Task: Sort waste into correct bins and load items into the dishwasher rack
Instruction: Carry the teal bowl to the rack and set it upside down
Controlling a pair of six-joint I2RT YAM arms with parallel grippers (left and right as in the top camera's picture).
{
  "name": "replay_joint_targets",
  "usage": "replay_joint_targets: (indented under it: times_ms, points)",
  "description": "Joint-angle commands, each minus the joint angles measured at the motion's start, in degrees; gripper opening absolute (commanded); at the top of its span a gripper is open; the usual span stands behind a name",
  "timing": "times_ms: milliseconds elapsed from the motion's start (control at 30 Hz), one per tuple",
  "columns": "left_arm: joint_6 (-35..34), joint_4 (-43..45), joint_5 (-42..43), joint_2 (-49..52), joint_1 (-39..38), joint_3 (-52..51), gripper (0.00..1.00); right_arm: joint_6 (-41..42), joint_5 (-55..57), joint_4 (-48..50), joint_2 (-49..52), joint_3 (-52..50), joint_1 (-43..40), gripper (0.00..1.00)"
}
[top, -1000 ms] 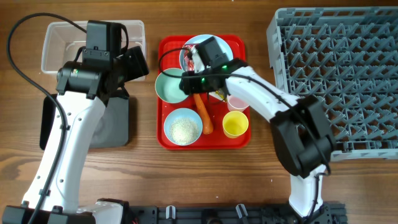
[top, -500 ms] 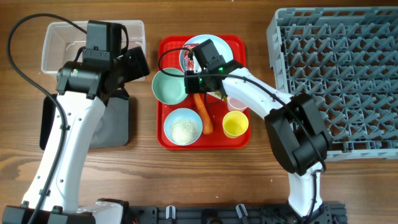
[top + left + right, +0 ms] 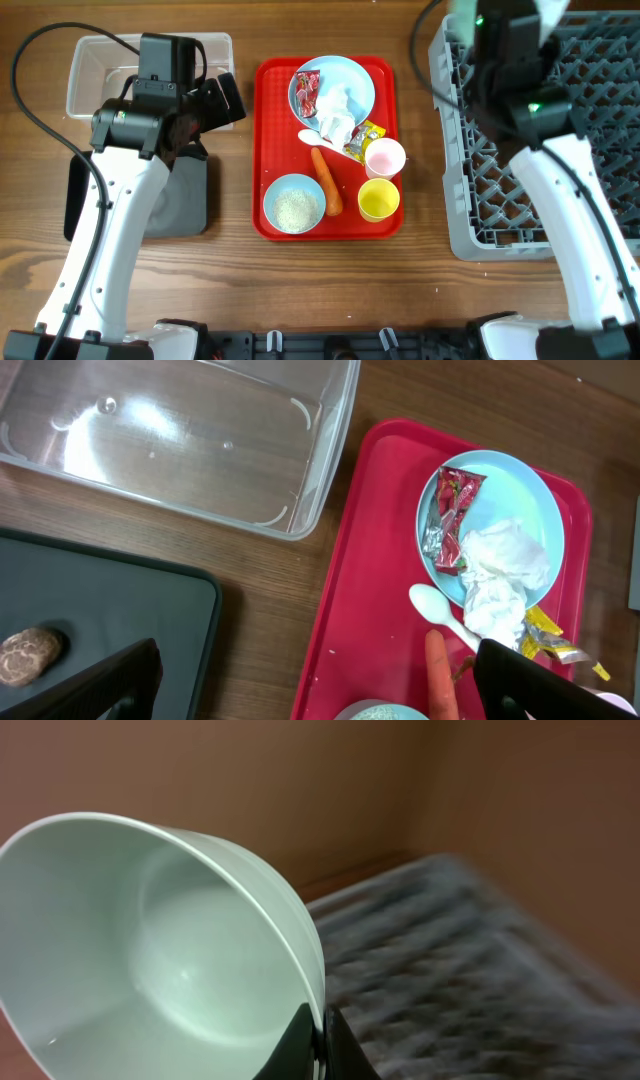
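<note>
My right gripper lowers and tilts into the dishwasher rack's far corner by the red tray next to release the bowl, since the rack shows empty slots.
My right gripper [image 3: 318, 1042] is shut on the rim of an empty light green bowl [image 3: 150, 950], held in the air above the blurred grey dishwasher rack [image 3: 450, 950]. Overhead, the right arm [image 3: 520, 90] reaches over the rack [image 3: 600, 100]. My left gripper [image 3: 320, 695] is open above the table between the black tray [image 3: 120, 610] and the red tray [image 3: 370, 610]. The black tray holds a brown lump [image 3: 28, 652]. The clear tub [image 3: 200, 440] is empty. On the plate [image 3: 350, 80] lie a red wrapper [image 3: 307, 92] and tissue [image 3: 338, 110].
The red tray [image 3: 270, 150] also holds a white spoon [image 3: 312, 137], a carrot [image 3: 326, 180], a bowl of rice [image 3: 294, 205], a yellow wrapper [image 3: 363, 140], a pink cup [image 3: 384, 157] and a yellow cup [image 3: 378, 198]. The left arm [image 3: 120, 200] overhangs the black tray [image 3: 190, 195].
The right arm has lifted the empty bowl off the red tray and swung it right, over the rack. The left jaws have opened wider; the left arm has stayed put.
</note>
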Motion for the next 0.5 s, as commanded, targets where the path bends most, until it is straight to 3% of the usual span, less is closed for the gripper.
replay_joint_targets:
  times_ms: [0, 200, 300, 467]
  points:
    - [-0.3, 0.1, 0.0, 0.6, 0.2, -0.1, 1.00, -12.1, 19.6, 8.6, 7.8, -1.6, -3.4, 0.04]
    - [-0.3, 0.1, 0.0, 0.6, 0.2, -0.1, 1.00, -49.1, 24.7, 34.2, 22.8, -1.5, -4.9, 0.04]
    - [-0.3, 0.1, 0.0, 0.6, 0.2, -0.1, 1.00, -56.8, 28.6, 39.6, 27.4, -1.5, -4.4, 0.04]
    - [-0.3, 0.1, 0.0, 0.6, 0.2, -0.1, 1.00, -60.9, 28.9, 38.1, 32.1, -1.6, -2.6, 0.04]
